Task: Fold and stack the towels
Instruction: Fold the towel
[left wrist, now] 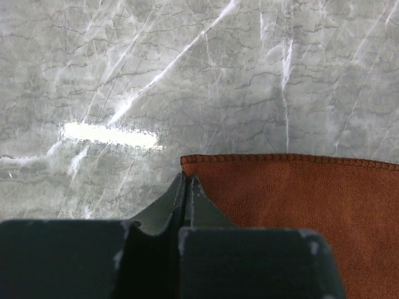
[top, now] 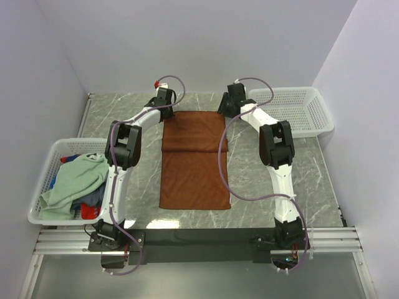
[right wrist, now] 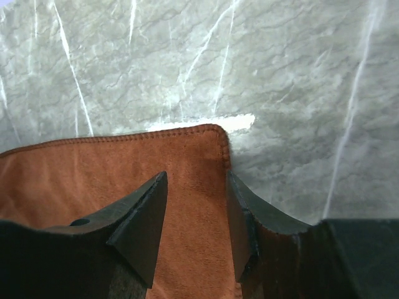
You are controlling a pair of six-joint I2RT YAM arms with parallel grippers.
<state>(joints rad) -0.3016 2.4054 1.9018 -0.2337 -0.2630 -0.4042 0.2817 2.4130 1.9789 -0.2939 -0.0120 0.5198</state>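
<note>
One finger of my right gripper hangs over the towel's side edge, so next that gripper needs to lower and move slightly toward the bare table beside the towel's far corner (top: pixel 222 114) (right wrist: pixel 216 147).
A rust-brown towel (top: pixel 193 159) lies spread flat in the middle of the table, with a crease across its middle. My left gripper (top: pixel 166 111) sits at its far left corner. In the left wrist view the gripper (left wrist: pixel 187 179) is shut, its tips at the towel's (left wrist: pixel 299 199) left edge, with no cloth showing between them. My right gripper (top: pixel 225 111) hangs over the far right corner. It is open (right wrist: pixel 196 180), and the towel (right wrist: pixel 93 180) lies flat under the gap between the fingers. More towels, a mint-green one (top: pixel 78 180) on top, fill the left basket.
A white mesh basket (top: pixel 47 162) stands at the table's left edge, with blue (top: pixel 93 196) and red (top: pixel 90 213) cloth under the green. Another white mesh basket (top: pixel 293 109) stands at the back right. The right arm's cable (top: pixel 221 168) runs along the towel's right edge.
</note>
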